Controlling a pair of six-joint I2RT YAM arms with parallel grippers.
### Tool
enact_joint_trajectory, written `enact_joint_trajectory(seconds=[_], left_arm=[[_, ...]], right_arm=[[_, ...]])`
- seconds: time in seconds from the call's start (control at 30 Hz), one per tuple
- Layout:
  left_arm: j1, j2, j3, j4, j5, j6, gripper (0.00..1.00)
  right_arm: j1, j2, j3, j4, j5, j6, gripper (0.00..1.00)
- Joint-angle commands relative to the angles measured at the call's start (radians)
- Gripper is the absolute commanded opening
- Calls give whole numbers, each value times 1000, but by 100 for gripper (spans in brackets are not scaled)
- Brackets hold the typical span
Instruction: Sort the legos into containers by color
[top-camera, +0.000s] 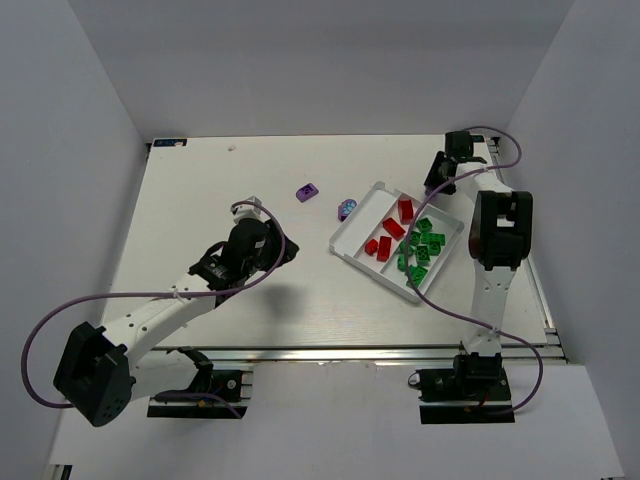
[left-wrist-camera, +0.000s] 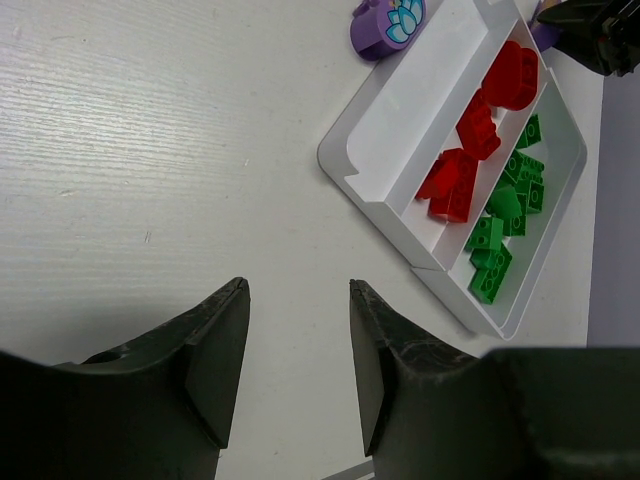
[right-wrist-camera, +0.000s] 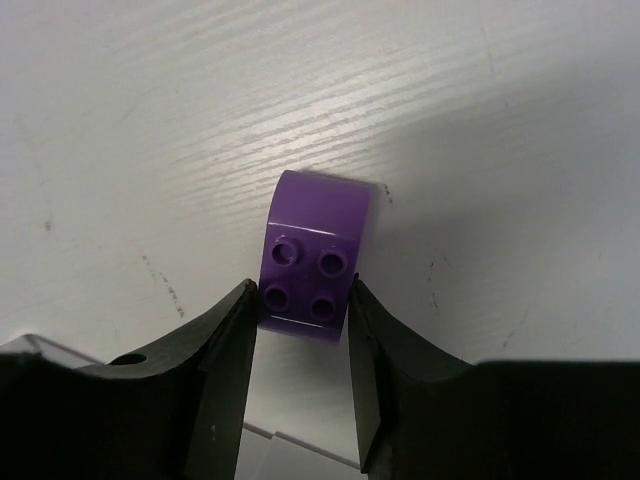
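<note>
The other sections of the white tray hold red and green, so my right gripper will next lift the purple lego, swing over and go down into the far end of the bare section to let it go.
The white tray (top-camera: 345, 237) holds red legos (top-camera: 392, 230) in its middle compartment and green legos (top-camera: 420, 252) in the right one; the left compartment (left-wrist-camera: 430, 90) is bare. My right gripper (top-camera: 437, 180) is at the tray's far corner. In the right wrist view its fingertips (right-wrist-camera: 300, 300) press both sides of a purple lego (right-wrist-camera: 315, 235) resting on the table. A second purple lego (top-camera: 307, 191) and a rounded purple piece (top-camera: 346, 208) lie left of the tray. My left gripper (left-wrist-camera: 298, 300) hangs open and empty over bare table left of the tray.
White walls enclose the table on three sides. A corner of the tray rim (right-wrist-camera: 290, 455) lies just behind the right fingers. The metal rail (top-camera: 380, 350) runs along the near edge, and purple cables (top-camera: 40, 340) loop off both arms.
</note>
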Motion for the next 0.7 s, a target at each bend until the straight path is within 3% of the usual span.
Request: enact_joint_trajectory(seconds=[0.0,0.33,0.53,0.67], left_arm=[[4,-31,20,2,-9,1,54],[4,-77,-17,36,-13,-1,55],[4,-83,-24,53,-6,4,55],[4,-106,-40,65,-10,2,55]], right_arm=[[-36,-120,-5,99,-86,-44,0],[-47,-347,-215,314,-654,-295,0],[-33,-335,-143,121,-938,-537,0],[14,-305,-74,-61,-929,-716,0]])
